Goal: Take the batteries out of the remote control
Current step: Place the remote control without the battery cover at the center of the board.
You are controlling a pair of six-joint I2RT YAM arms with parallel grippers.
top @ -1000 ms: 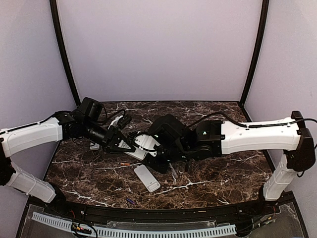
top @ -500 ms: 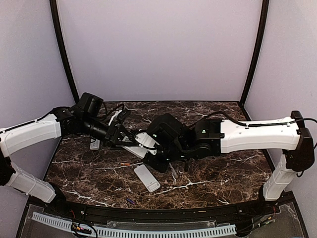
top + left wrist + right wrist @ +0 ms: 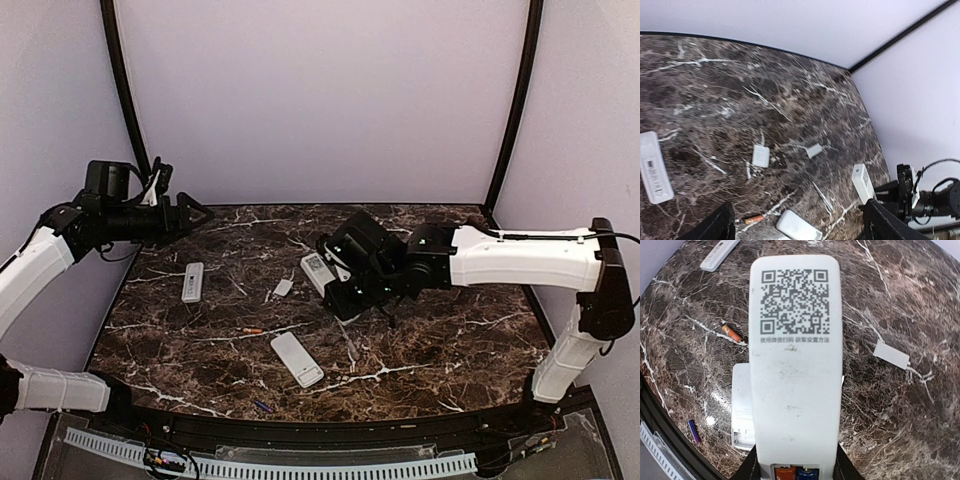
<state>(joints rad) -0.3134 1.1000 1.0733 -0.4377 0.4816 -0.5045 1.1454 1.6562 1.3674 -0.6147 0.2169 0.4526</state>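
My right gripper should move down and to the left in the top view next, to bring the white remote down next to the second remote, where the marble is empty.
My right gripper [image 3: 338, 287] is shut on a white remote control [image 3: 318, 272], held above the middle of the table. In the right wrist view the remote [image 3: 795, 355] shows a QR code, and its compartment is uncovered at the near end. An orange battery [image 3: 785, 473] and a blue battery [image 3: 808, 473] sit inside it. One loose orange battery [image 3: 250, 330] and one purple battery [image 3: 262, 406] lie on the table. My left gripper [image 3: 188, 213] hangs open and empty, high at the far left, well away from the remote. Its fingers [image 3: 715, 227] frame the table from above.
A second white remote [image 3: 297, 359] lies with its back up near the front centre, and a third [image 3: 192, 282] lies at the left. A small white cover [image 3: 283, 288] rests left of the held remote. Another flat piece [image 3: 814, 150] lies near it. The table is dark marble [image 3: 450, 340].
My left gripper has opened and pulled back from the held remote, up to the far left. A white cover now shows on the table. My right gripper has shifted the remote slightly right.
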